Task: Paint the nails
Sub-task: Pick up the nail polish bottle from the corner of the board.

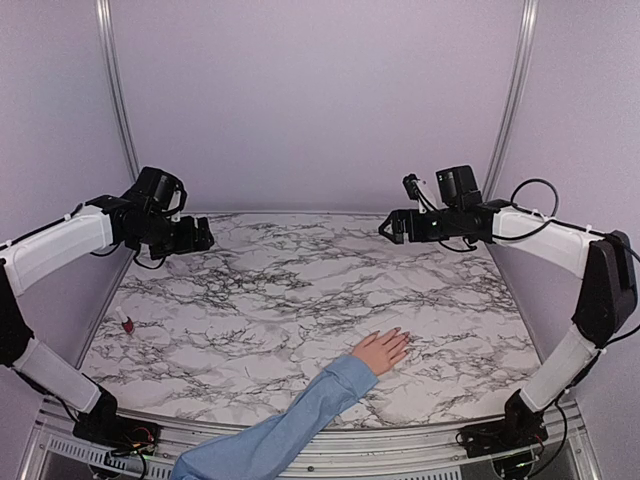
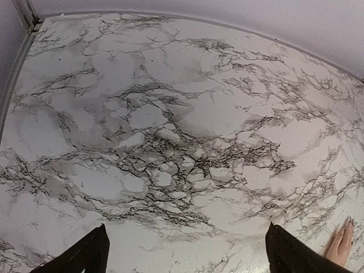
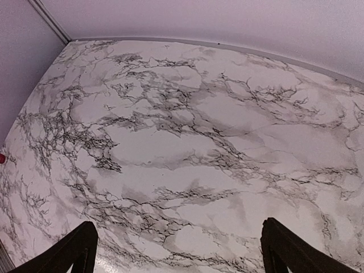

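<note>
My left gripper will next move back, down and to the left in the top view, onto the bottle's white cap (image 1: 120, 312). It hovers nearer the cap than my right gripper.
A light-skinned hand (image 1: 381, 350) in a light blue sleeve (image 1: 300, 420) lies flat on the marble table (image 1: 300, 290), right of centre near the front. Its nails (image 1: 401, 334) are tiny pinkish tips pointing toward the back right. In the left wrist view the hand (image 2: 341, 245) shows at the lower right corner, the nails (image 2: 348, 220) just visible. My left gripper (image 1: 205, 238) hovers high at the back left, open and empty. The right gripper (image 1: 386, 228) hovers at the back right, also open and empty. Both are far from the hand. Open left jaws (image 2: 186, 227) and right jaws (image 3: 179, 223) frame bare marble.
A small red nail-polish bottle (image 1: 127, 324) stands near the table's left edge, also seen as a red spot at the left border of the right wrist view (image 3: 1, 158). Lilac walls with metal rails (image 1: 115, 90) enclose the table at the back and sides.
</note>
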`<state>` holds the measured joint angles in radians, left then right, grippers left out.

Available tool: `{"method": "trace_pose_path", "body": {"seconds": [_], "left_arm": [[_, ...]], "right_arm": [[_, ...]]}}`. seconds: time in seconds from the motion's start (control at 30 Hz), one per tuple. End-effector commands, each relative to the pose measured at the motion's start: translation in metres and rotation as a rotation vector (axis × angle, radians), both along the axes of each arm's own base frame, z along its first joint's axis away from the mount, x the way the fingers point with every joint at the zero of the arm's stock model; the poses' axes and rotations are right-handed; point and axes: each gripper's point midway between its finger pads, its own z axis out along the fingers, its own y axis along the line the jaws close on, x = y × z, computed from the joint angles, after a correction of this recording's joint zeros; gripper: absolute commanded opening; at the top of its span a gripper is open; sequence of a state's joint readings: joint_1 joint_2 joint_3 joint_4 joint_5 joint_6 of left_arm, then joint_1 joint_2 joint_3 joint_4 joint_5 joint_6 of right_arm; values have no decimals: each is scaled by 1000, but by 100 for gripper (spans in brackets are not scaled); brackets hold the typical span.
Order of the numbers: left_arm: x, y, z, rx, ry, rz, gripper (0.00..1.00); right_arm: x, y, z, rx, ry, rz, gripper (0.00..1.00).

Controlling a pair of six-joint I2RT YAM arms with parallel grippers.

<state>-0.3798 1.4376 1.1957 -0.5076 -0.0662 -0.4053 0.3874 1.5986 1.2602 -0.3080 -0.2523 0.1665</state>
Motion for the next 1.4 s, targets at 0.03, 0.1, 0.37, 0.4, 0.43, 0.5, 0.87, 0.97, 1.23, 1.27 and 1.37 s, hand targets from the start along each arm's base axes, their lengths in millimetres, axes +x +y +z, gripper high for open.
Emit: {"method": "trace_pose_path", "body": {"seconds": [0.03,0.1,0.37,0.4,0.43,0.5,0.87,0.97,1.23,1.27,1.37], "left_arm": [[-20,20,11,6,24,52,99],[-24,36,13,2,50,94,99],[-57,103,10,132,212,270,99],[-61,109,9,152,225,293,99],[-66,114,8,165,238,314,99],[-75,121,4,176,265,346,99],[-119,155,-36,210,448,456,92],[-130,164,-45,246,476,480,87],[-131,187,-58,347,518,502,66],[-130,189,-59,351,519,502,64],[-124,190,-63,343,516,484,59]], "right_arm": [[-8,0,8,-20,-29,17,99],[-8,-1,12,-22,-39,23,99],[-10,0,25,9,-66,59,98],[-9,2,27,16,-73,64,99],[-9,2,29,22,-77,68,98],[-8,4,33,30,-86,74,99],[-8,9,39,49,-100,106,99],[-10,8,36,48,-92,108,99],[-15,9,34,61,-80,115,99],[-15,8,35,62,-80,114,98],[-15,8,36,64,-81,114,98]]}}
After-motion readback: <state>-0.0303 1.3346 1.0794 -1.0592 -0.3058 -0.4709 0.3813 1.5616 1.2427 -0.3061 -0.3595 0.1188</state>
